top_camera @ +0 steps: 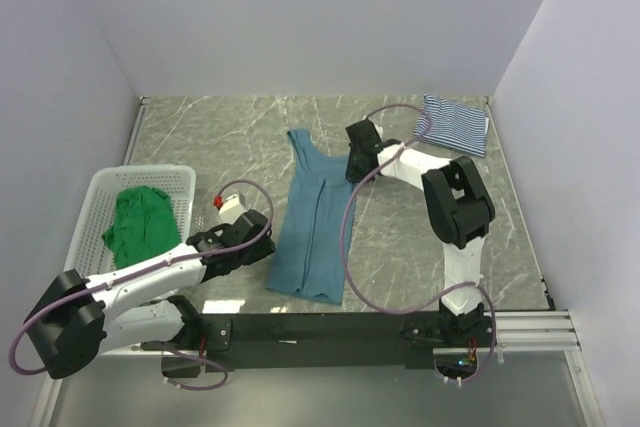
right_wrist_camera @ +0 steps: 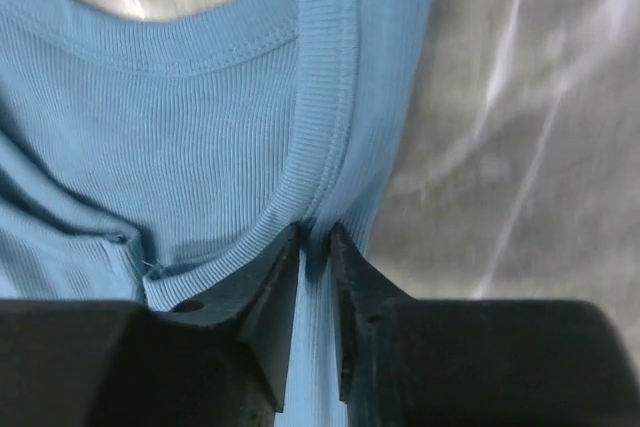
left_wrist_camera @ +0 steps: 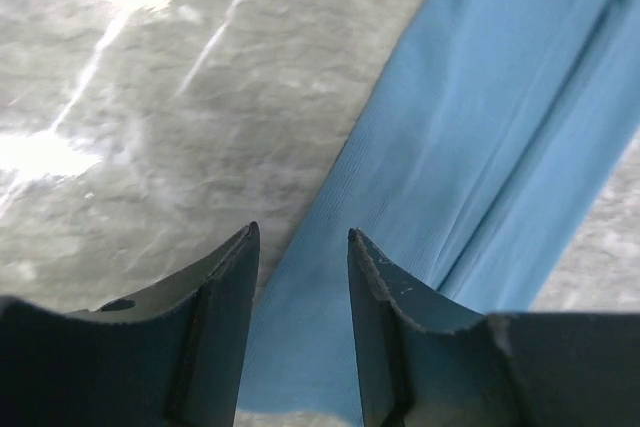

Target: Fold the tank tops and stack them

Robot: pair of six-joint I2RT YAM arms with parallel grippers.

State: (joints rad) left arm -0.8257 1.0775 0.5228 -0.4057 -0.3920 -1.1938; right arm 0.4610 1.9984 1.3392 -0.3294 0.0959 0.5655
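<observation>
I should next move my left gripper back along the teal-blue tank top's border onto the hem corner nearest the basket (left_wrist_camera: pixel 246 399), because its open fingers are still short of that corner.
The teal-blue tank top (top_camera: pixel 312 227) lies lengthwise in the middle of the table, folded narrow, straps at the far end. My right gripper (top_camera: pixel 352 169) is shut on its right armhole edge near the neckline; the wrist view shows the fingers (right_wrist_camera: pixel 315 232) pinching the ribbed fabric (right_wrist_camera: pixel 200 127). My left gripper (top_camera: pixel 266 235) is open at the top's lower left edge, its jaws (left_wrist_camera: pixel 302 232) straddling the fabric's border (left_wrist_camera: pixel 480 127) without gripping. The striped tank top (top_camera: pixel 455 124) lies folded at the far right corner. The green tank top (top_camera: pixel 138 222) lies crumpled in the basket.
The white mesh basket (top_camera: pixel 140 171) stands at the left, beside my left arm. White walls close in the grey marble table (top_camera: pixel 220 137) on the left, back and right. A black rail (top_camera: pixel 320 329) runs along the near edge.
</observation>
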